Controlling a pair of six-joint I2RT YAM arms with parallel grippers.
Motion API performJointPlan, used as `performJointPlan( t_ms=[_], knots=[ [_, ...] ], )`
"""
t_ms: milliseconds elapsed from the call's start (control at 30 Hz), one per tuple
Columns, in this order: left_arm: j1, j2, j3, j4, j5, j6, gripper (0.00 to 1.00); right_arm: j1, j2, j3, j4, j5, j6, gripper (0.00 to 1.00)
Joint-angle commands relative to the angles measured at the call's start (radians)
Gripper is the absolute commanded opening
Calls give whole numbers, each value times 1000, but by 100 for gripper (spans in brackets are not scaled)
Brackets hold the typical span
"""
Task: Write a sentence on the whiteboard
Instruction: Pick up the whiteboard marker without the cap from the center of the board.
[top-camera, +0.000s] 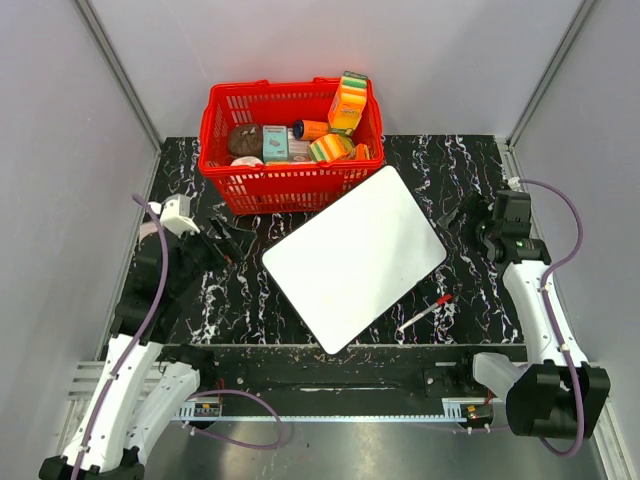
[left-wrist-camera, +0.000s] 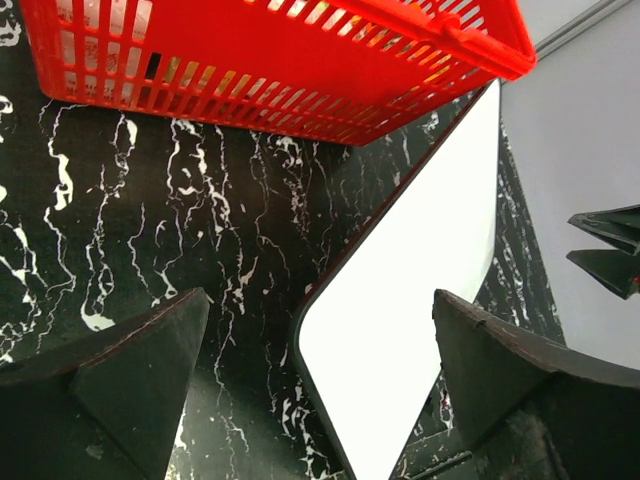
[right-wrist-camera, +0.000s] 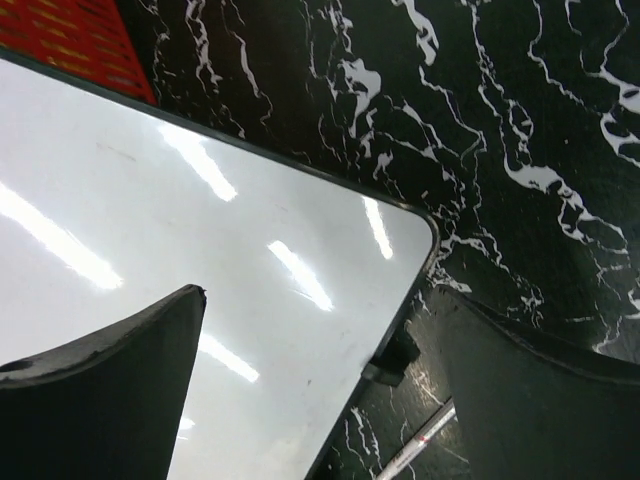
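Observation:
The open right gripper moves back and down toward the tabletop onto the marker's red cap (top-camera: 444, 299) next, because that end of the marker lies nearest to this arm.
The whiteboard (top-camera: 353, 256) lies flat and turned at an angle in the middle of the black marbled table, blank; no red writing shows on it. It also shows in the left wrist view (left-wrist-camera: 410, 290) and the right wrist view (right-wrist-camera: 180, 240). A white marker with a red cap (top-camera: 425, 312) lies on the table off the board's near right edge; its end shows in the right wrist view (right-wrist-camera: 415, 445). My left gripper (top-camera: 222, 238) is open and empty, left of the board. My right gripper (top-camera: 462, 212) is open and empty, right of the board's far right corner.
A red basket (top-camera: 290, 180) with several packets and a sponge stands at the back, touching the board's far corner. Grey walls close in the left, right and back. A metal rail (top-camera: 340, 385) runs along the table's near edge between the arm bases.

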Motion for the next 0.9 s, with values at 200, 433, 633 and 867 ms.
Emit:
performJointPlan(
  t_ms=[200, 433, 633, 867],
  knots=[
    [4, 114, 58, -35, 48, 119, 99, 2, 24, 41, -255, 11, 37, 100],
    [5, 170, 81, -32, 95, 156, 99, 2, 107, -53, -355, 44, 172, 94],
    [5, 174, 59, -19, 110, 155, 99, 2, 116, -152, -315, -13, 246, 81],
    [4, 164, 64, -21, 111, 155, 99, 2, 170, -227, -245, 14, 273, 68]
  ],
)
